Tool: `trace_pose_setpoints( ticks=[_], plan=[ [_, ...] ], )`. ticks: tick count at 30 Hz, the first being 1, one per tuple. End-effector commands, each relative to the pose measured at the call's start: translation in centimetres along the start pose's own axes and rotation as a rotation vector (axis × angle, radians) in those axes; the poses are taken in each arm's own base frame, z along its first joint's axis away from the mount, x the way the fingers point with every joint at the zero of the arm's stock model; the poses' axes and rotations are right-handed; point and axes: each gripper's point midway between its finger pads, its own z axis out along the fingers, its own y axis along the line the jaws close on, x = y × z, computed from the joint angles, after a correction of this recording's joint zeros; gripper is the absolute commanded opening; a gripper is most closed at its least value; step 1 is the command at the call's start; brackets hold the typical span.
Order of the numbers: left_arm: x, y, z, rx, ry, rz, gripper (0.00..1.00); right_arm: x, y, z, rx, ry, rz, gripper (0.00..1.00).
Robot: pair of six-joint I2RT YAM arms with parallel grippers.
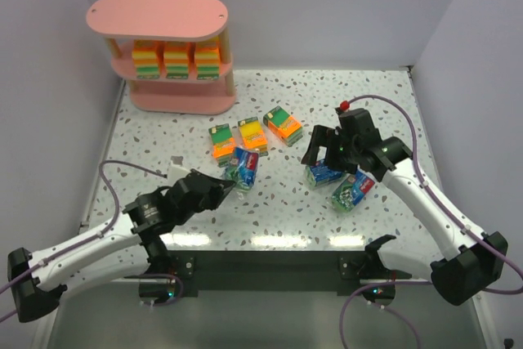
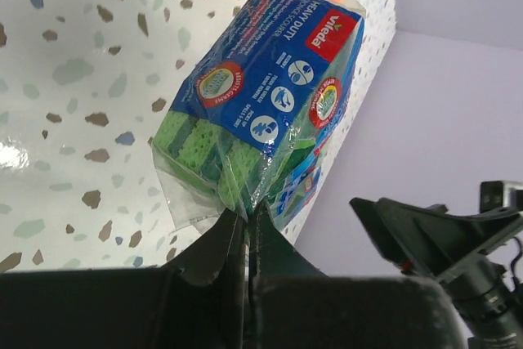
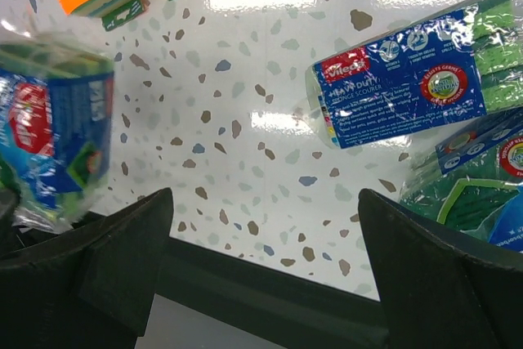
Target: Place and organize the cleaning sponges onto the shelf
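The left gripper goes outward and to the left in the top view, onto the pink shelf's bottom level (image 1: 209, 100) next. It releases the blue-green pack there, since that level looks bare.
My left gripper (image 2: 248, 217) (image 1: 228, 186) is shut on the clear wrapper flap at the near end of a blue-green cleaning sponge pack (image 2: 270, 79) (image 1: 244, 167). Two more blue-green packs (image 1: 324, 173) (image 1: 353, 192) lie to the right, also seen in the right wrist view (image 3: 409, 87) (image 3: 482, 194). My right gripper (image 3: 265, 226) (image 1: 317, 151) hangs open just above and left of them, holding nothing. Three orange packs (image 1: 219, 141) (image 1: 252, 134) (image 1: 283, 124) lie in a row mid-table. The pink shelf (image 1: 159, 18) stands at the back left with three orange packs (image 1: 176, 61) on its middle tier.
The speckled table (image 1: 376, 112) is enclosed by pale walls at the back and sides. Its dark front edge (image 3: 270, 284) runs along the near side, by the arm bases. The right arm (image 2: 441, 226) shows at the edge of the left wrist view.
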Motion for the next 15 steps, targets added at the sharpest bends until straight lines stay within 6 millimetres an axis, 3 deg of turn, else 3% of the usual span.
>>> trace_pose_setpoints(
  ticks=[1,3,6,8,10,15],
  plan=[
    [-5.7,-2.2,-0.9,0.039,-0.210,0.043,0.00,-0.3,0.3,-0.1,-0.026,-0.012,-0.013,0.99],
    [-6.2,-3.2,-0.2,0.070,-0.167,0.150,0.00,-0.4,0.3,-0.1,-0.025,-0.015,-0.012,0.99],
    [-7.4,-5.7,2.1,0.112,-0.108,0.210,0.00,-0.6,0.2,-0.4,-0.019,-0.021,-0.014,0.99],
    [-8.7,-6.1,3.8,0.118,-0.075,0.227,0.00,-0.8,0.0,-0.8,-0.008,-0.030,-0.019,0.99],
    [-11.1,-6.2,5.2,0.125,-0.060,0.228,0.00,-1.1,-0.1,-1.3,0.000,-0.042,-0.023,0.99],
    [-17.0,-6.7,6.4,0.177,-0.111,0.222,0.00,-1.5,-0.6,-2.3,0.026,-0.074,-0.027,0.99]
  ],
)
